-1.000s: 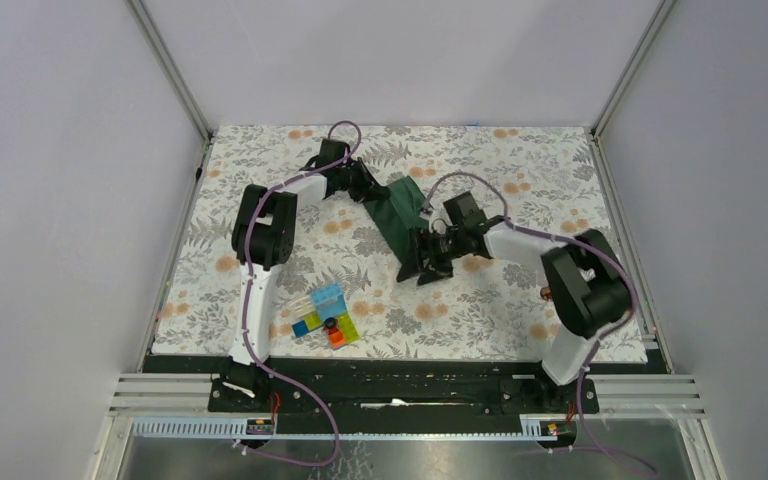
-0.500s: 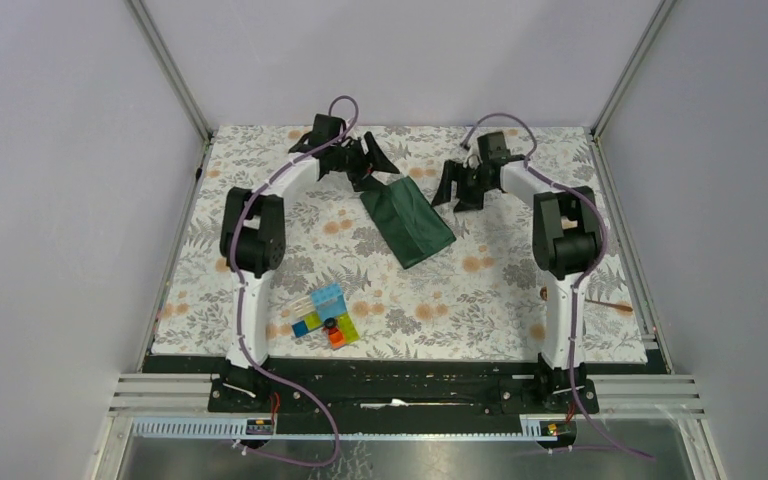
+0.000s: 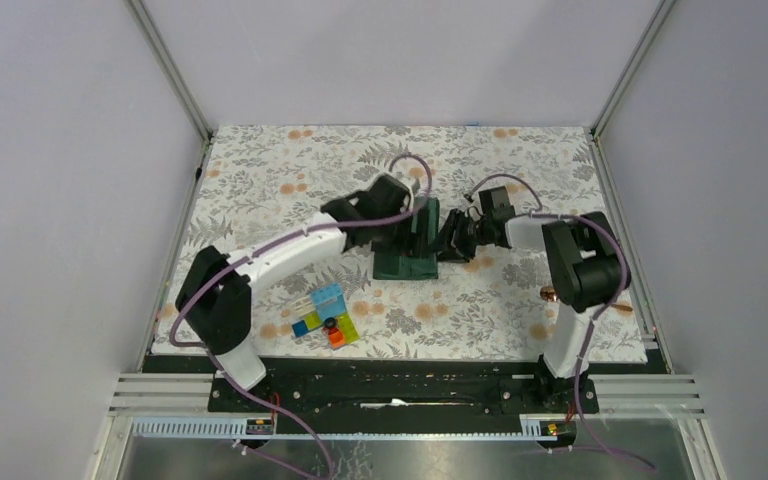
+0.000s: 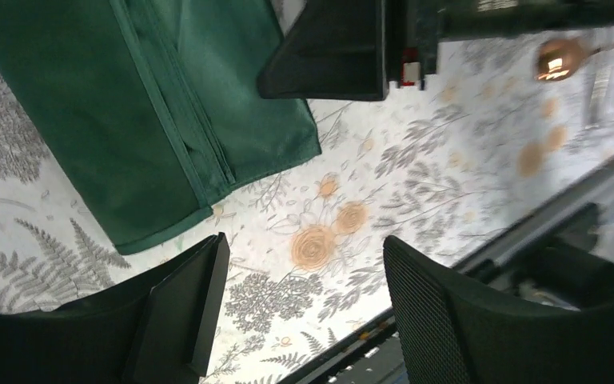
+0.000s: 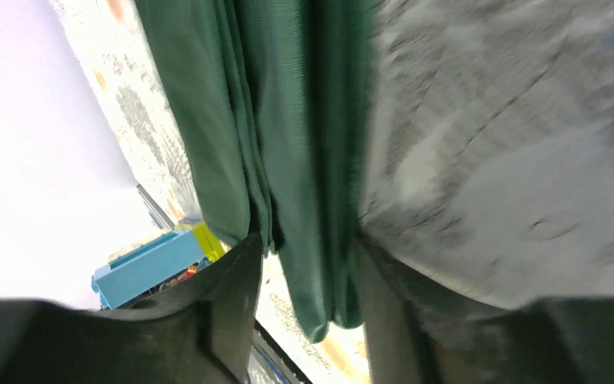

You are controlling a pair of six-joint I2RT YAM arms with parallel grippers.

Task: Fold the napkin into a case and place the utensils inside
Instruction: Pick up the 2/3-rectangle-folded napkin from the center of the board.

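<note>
My left gripper is above the napkin's near corner (image 3: 434, 275) (image 4: 309, 147), which lies to its right in the top view, but my right gripper is still at that edge. I will move down and across there as my right gripper moves away.
The dark green napkin (image 3: 405, 265) lies folded in layers on the floral cloth at mid-table, partly under my left gripper (image 3: 407, 232). In the left wrist view the napkin (image 4: 128, 120) fills the upper left. The left gripper (image 4: 304, 244) is open there, with only tablecloth between its fingers. My right gripper (image 3: 452, 240) is at the napkin's right edge. In the right wrist view it (image 5: 304, 248) is not yet shut on the napkin's (image 5: 288, 120) layered edge. The copper spoon (image 3: 548, 293) lies at the right by the right arm, and its bowl (image 4: 556, 58) shows blurred.
Colourful plastic blocks (image 3: 325, 315) sit near the front left of centre, and they also show past the right fingers (image 5: 152, 268). The table's metal front rail (image 3: 410, 385) runs along the near edge. Grey walls enclose the table on three sides.
My left gripper opened and swung from the back of the table to the middle. The napkin now lies nearer centre. My right gripper came down and has its fingers around the napkin's right edge, not yet closed.
</note>
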